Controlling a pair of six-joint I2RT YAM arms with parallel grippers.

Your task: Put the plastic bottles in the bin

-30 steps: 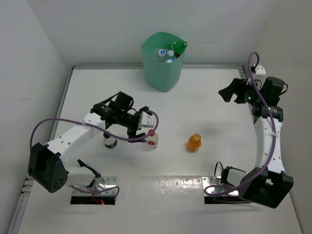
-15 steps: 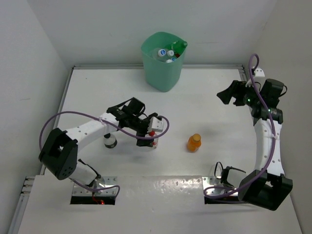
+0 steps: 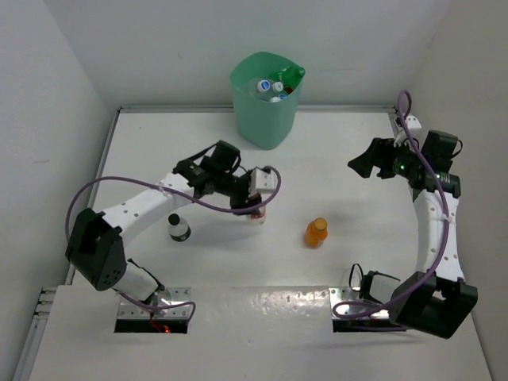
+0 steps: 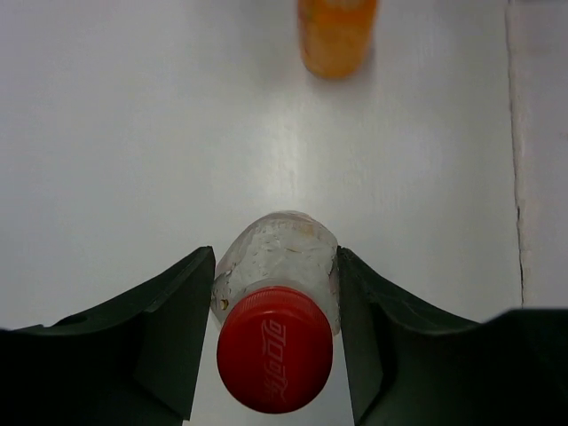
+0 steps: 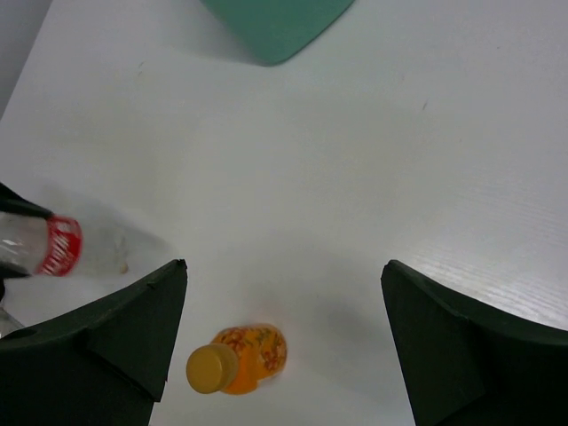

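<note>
My left gripper holds the clear bottle and should move up and outward over the bin's opening (image 3: 260, 78) to release it, because the bin's rim is higher than the clear bottle.
My left gripper (image 3: 257, 200) is shut on a clear bottle with a red cap (image 4: 275, 355); its fingers (image 4: 173, 328) press both sides of the body just below the cap. The right wrist view shows that bottle (image 5: 93, 251) at the far left, low over the table. An orange bottle (image 3: 316, 232) stands alone mid-table, beyond the held bottle (image 4: 335, 35) in the left wrist view. My right gripper (image 3: 359, 164) hangs open above the table, with the orange bottle (image 5: 238, 358) below its left finger. A black-capped bottle (image 3: 178, 228) stands left. The mint-green bin (image 3: 266, 127) at the back holds several bottles (image 3: 274, 86).
A raised rim runs along the table's back and left edges (image 3: 159, 109). The bin's base (image 5: 280, 22) shows at the top of the right wrist view. Two metal mounting plates (image 3: 155, 313) sit at the near edge by the arm bases.
My left gripper has closed onto the red-capped bottle and carried it a little right and toward the back. My right gripper has drifted slightly left, still open.
</note>
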